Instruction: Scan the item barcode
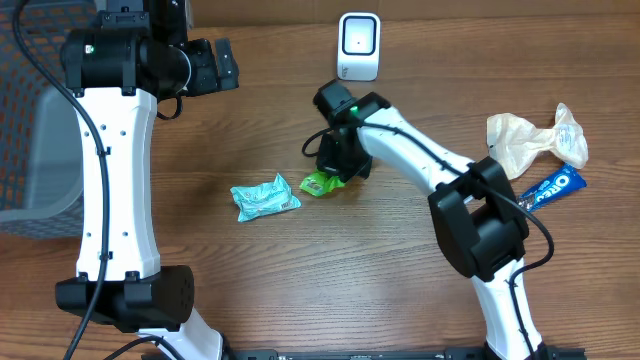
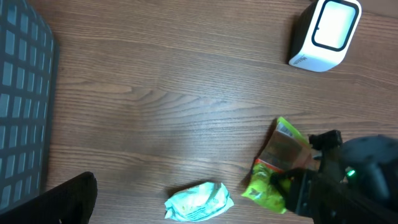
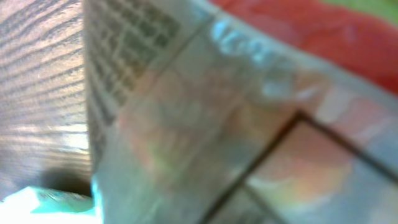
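My right gripper lifts the packet outward toward the white barcode scanner (image 1: 358,46) next, then lowers and releases it on the table, since the scanner stands outward of that gripper.
A green and orange snack packet (image 1: 320,184) lies on the wooden table, and my right gripper (image 1: 333,172) is down on its right end, shut on it. The left wrist view shows the same packet (image 2: 274,163) with the black right gripper (image 2: 297,182) over its lower right part. In the right wrist view the packet's shiny printed back (image 3: 217,112) fills the frame, blurred, and hides the fingers. The white barcode scanner (image 1: 358,46) stands at the back of the table (image 2: 323,34). My left gripper (image 1: 222,64) hangs high at the back left, open and holding nothing.
A teal packet (image 1: 265,197) lies just left of the green one (image 2: 199,203). A blue Oreo pack (image 1: 553,187) and a crumpled beige bag (image 1: 535,140) lie at the right. A grey mesh basket (image 1: 40,130) stands at the left edge.
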You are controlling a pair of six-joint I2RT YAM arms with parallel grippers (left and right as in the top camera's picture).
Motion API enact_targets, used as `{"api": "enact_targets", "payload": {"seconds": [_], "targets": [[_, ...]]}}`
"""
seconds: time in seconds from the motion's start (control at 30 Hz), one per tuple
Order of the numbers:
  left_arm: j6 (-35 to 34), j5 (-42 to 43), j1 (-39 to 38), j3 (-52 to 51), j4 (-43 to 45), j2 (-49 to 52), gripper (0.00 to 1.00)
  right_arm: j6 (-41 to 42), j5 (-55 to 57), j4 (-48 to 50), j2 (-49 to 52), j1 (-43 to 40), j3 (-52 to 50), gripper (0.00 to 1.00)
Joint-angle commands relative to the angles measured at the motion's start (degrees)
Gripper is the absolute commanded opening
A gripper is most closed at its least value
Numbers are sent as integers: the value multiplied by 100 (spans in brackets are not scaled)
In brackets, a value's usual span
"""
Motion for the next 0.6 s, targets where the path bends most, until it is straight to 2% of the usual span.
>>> {"api": "enact_targets", "payload": {"seconds": [0.0, 0.07, 0.13, 0.33, 0.57], "targets": [[-79, 35, 0, 17, 17, -96, 100, -2470, -601, -68, 195, -483, 101, 4], [-79, 37, 0, 17, 17, -96, 100, -3609, -1222, -181, 138, -640, 162, 4], [-79, 37, 0, 17, 17, -96, 100, -4275, -1554, -319, 39, -776, 186, 6], [-79, 37, 0, 17, 17, -96, 100, -4367, -1917, -249, -238, -1110, 186, 4], [-79, 37, -2, 17, 17, -96, 100, -5248, -2275, -334, -446, -1134, 186, 4]]}}
